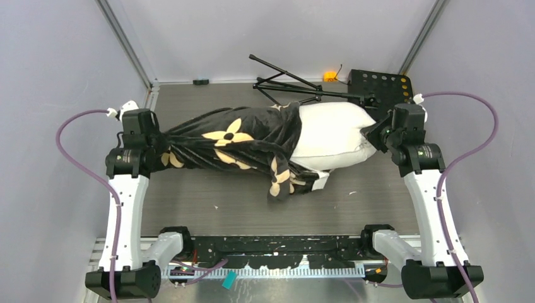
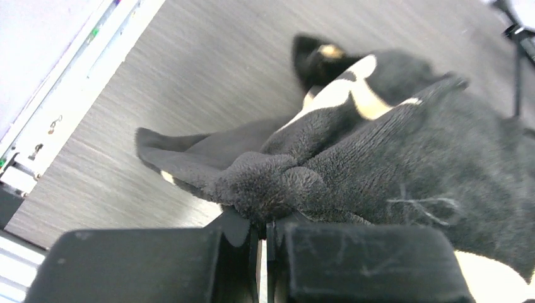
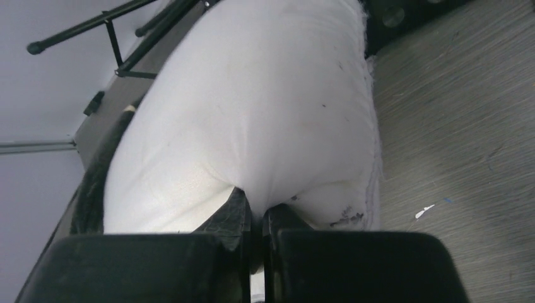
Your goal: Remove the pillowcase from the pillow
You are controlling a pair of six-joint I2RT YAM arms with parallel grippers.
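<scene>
Next, my right gripper lifts outward toward the black perforated plate, then releases the white end. The pillowcase (image 1: pixel 233 142) still covers part of the pillow.
The black plush pillowcase (image 1: pixel 233 142) with tan flowers stretches across the middle of the table and still covers the left part of the white pillow (image 1: pixel 331 136). My left gripper (image 1: pixel 156 140) is shut on the pillowcase's left end; in the left wrist view the fabric (image 2: pixel 353 151) bunches between the jaws of that gripper (image 2: pixel 264 221). My right gripper (image 1: pixel 372 136) is shut on the pillow's right end; in the right wrist view the white cushion (image 3: pixel 265 107) is pinched at the gripper (image 3: pixel 255 211).
A folded black tripod stand (image 1: pixel 290 85) and a black perforated plate (image 1: pixel 378 85) lie at the back, close behind the pillow. A small orange part (image 1: pixel 329 76) sits by the back wall. The grey table (image 1: pixel 208 202) runs in front of the pillowcase.
</scene>
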